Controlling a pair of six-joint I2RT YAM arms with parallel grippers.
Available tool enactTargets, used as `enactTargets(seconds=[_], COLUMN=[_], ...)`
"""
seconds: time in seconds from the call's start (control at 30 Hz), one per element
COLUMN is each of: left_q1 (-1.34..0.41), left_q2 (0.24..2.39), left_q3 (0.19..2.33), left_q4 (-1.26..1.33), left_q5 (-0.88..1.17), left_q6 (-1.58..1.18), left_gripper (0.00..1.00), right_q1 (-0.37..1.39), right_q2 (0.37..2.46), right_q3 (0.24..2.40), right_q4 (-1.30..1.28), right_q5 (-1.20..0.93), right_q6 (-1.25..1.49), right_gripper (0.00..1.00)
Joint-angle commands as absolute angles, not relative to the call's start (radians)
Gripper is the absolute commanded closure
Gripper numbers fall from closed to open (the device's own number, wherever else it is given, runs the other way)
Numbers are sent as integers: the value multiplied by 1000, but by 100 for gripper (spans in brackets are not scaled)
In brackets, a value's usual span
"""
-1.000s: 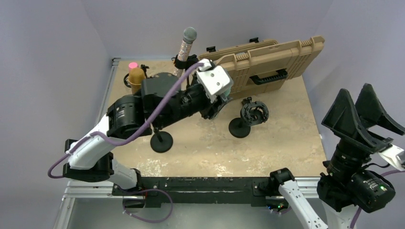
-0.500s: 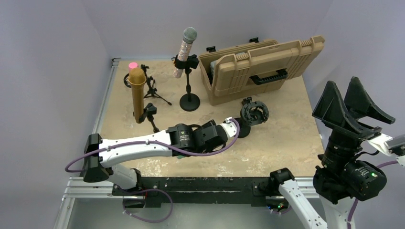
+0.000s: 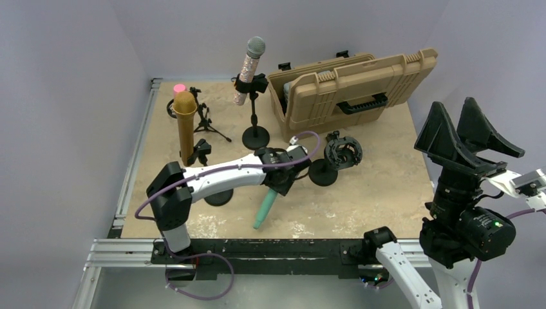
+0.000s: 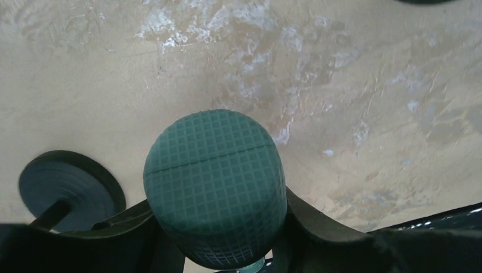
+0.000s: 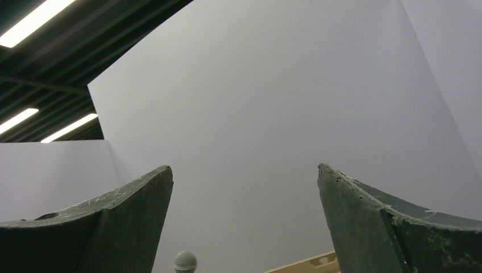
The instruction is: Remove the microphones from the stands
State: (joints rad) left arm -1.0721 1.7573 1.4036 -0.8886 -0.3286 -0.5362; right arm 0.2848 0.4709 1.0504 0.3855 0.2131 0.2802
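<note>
The microphone is clear of the empty stand, so the left gripper should next turn and go down to let go of the microphone on the bare tabletop below the fingers.
My left gripper [image 3: 278,185] is shut on the mesh head of a teal microphone [image 3: 264,210]. Its handle slants down toward the table's near edge. In the left wrist view the teal microphone's head [image 4: 215,187] fills the space between the dark fingers [image 4: 324,224] of my left gripper [image 4: 219,230]. An empty black shock-mount stand [image 3: 340,153] stands just right of the gripper, apart from the microphone. My right gripper [image 3: 454,106] is raised off the table's right edge, open and empty; in its wrist view my right gripper [image 5: 243,170] points at the wall.
A gold microphone [image 3: 185,123] sits in a stand whose round base [image 3: 217,196] is under my left arm. A glitter microphone [image 3: 248,67] sits in a stand [image 3: 255,136] at the back. An open tan case [image 3: 351,90] stands at the back right.
The left arm has swung down from high near the camera to low over the table's middle, and the teal microphone's handle now shows below it. The right gripper has drifted slightly left, still open.
</note>
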Motion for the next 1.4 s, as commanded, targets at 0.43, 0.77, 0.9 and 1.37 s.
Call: enactTargets(seconds=[0.43,0.77,0.9,1.37], left_q1=[-788,-789,-790,-871], left_q2=[1969,1906,1840,1612], left_q3=[1389,1344,1311,1210], left_q4=[-569,-581,-585,-455], left_q5=[62,3,3,46], left_q6=[-888,-872,-843,-559], left_gripper=[80,1,0,0], right_q1=[282,282,282,282], right_q2=[578,659,724,860], right_q3=[992,992,1058,1182], right_q4=[230,122,63,-285], right_q5=[156,140,141,51], right_q6=[286,347,407,534], right_gripper=[3,3,3,18])
